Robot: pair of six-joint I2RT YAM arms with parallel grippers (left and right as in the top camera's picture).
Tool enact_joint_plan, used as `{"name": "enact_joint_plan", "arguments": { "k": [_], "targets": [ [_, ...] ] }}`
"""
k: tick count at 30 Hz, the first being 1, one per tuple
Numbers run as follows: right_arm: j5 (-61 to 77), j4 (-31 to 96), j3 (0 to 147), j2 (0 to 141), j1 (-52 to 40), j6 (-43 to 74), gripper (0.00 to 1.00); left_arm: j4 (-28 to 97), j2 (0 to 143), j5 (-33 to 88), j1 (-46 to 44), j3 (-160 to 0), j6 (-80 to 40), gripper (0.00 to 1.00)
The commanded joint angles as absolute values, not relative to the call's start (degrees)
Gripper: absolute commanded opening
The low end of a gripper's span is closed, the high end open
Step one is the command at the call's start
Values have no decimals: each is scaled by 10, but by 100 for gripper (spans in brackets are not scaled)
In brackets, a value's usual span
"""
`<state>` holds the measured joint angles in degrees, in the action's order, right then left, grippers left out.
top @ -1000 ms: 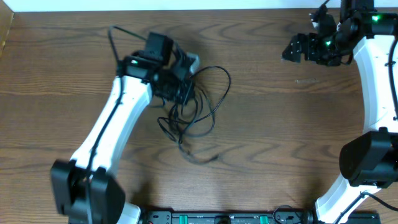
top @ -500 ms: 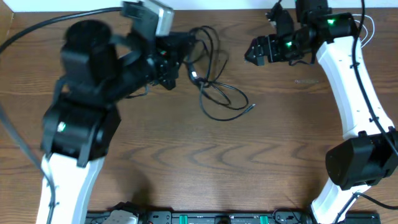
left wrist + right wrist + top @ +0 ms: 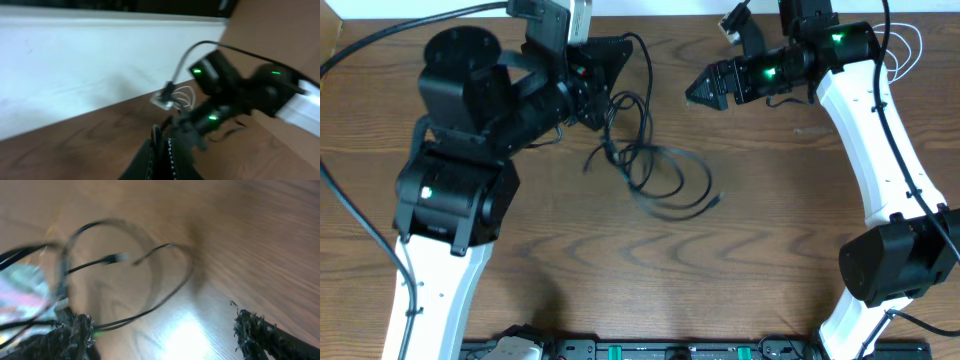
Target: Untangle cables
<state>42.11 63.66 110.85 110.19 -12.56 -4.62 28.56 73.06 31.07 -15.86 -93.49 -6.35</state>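
My right gripper moves back and across the gap onto the facing side of the loops next, since the black cable's loops hang free from my left gripper.
The black cable (image 3: 655, 175) hangs in blurred loops from my left gripper (image 3: 608, 78), which is raised above the table's back left. In the left wrist view, that gripper (image 3: 161, 150) is shut on the black cord running up between its fingers. My right gripper (image 3: 697, 93) points left at the hanging loops, a short gap away, open and empty. The right wrist view has its gripper (image 3: 165, 335) spread wide, with the black cable (image 3: 125, 257) looping over the wood ahead. The white cable (image 3: 908, 42) lies at the back right, behind the right arm, which hides its plug (image 3: 163, 100).
A white wall (image 3: 75, 65) borders the table's far edge (image 3: 660, 17). The left arm's thick black wire (image 3: 380, 45) arcs over the back left. A black strip with green connectors (image 3: 670, 351) runs along the front edge.
My left arm has risen off the table, lifting the black cable, whose loops now swing. My right gripper has moved left toward the hanging loops.
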Motion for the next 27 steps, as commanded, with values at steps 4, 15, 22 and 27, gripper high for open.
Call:
{"name": "enact_joint_plan", "arguments": {
  "k": [4,15,22,27],
  "targets": [
    [585,663,1105,1088,-127,-197,89,294,757,259,-158,-942,-88,7],
    [570,673,1098,1089,-170,-256,87,298,762,258,-158,-942,-89,7],
    [556,648,1037,1089,-219,-265,63,298,762,258,-158,-942,-89,7],
    [473,583,992,1089,-216,-143,20,286,762,258,-157,-942,-89,7]
  ]
}}
